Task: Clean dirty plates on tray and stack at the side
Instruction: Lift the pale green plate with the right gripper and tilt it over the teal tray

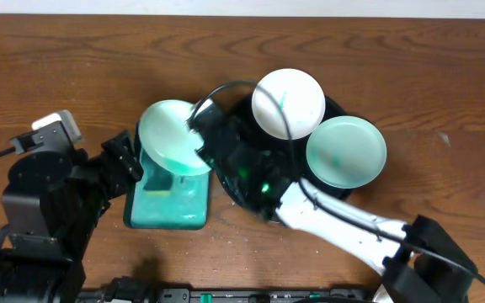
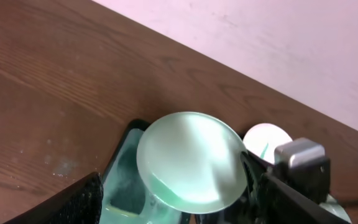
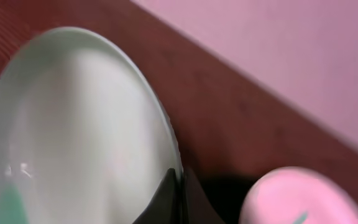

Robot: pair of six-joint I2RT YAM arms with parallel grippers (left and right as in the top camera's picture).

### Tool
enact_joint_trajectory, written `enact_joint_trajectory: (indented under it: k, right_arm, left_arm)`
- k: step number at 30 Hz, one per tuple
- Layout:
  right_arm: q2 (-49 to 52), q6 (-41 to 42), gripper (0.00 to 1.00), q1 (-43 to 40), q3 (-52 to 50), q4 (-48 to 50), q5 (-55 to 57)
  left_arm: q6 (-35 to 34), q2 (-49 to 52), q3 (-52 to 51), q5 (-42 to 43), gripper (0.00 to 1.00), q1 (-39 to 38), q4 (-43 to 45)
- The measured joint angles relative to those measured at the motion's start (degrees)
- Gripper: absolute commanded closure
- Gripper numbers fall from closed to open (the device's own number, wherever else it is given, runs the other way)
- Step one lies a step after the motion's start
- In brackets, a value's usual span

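My right gripper lifts across the black tray next, then lowers to release, since the bare tabletop beyond lies to its right in the overhead view.
My right gripper [image 1: 199, 126] is shut on the rim of a pale green plate [image 1: 172, 135] and holds it above the teal rectangular tray [image 1: 168, 202]. The pinched plate fills the right wrist view [image 3: 73, 124] and shows in the left wrist view [image 2: 191, 158]. Two more plates sit on the black tray [image 1: 241, 194]: a white one with a teal streak [image 1: 288, 101] and a pale green one [image 1: 346, 151]. My left gripper [image 1: 129, 160] is open and empty, just left of the held plate, high above the left end of the teal tray [image 2: 123, 180].
The brown wooden table [image 1: 74, 67] extends left and behind. The right arm [image 1: 343, 223] crosses the black tray from the front right. A black cable [image 1: 226, 88] arcs over the white plate.
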Motion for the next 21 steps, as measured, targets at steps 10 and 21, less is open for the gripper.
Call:
enact_joint_trajectory:
  k: [10,21]
  right_arm:
    - [-5.09,-14.16,0.99,6.99,0.00,4.72,14.10]
    - [-7.04,-27.32,0.99,8.57,0.00,9.73,17.00]
  left_arm:
    - [0.00,0.07,0.00,0.00,0.21,-0.02,0.00]
    - [0.00,0.09,0.00,0.00,0.21,0.00,0.00]
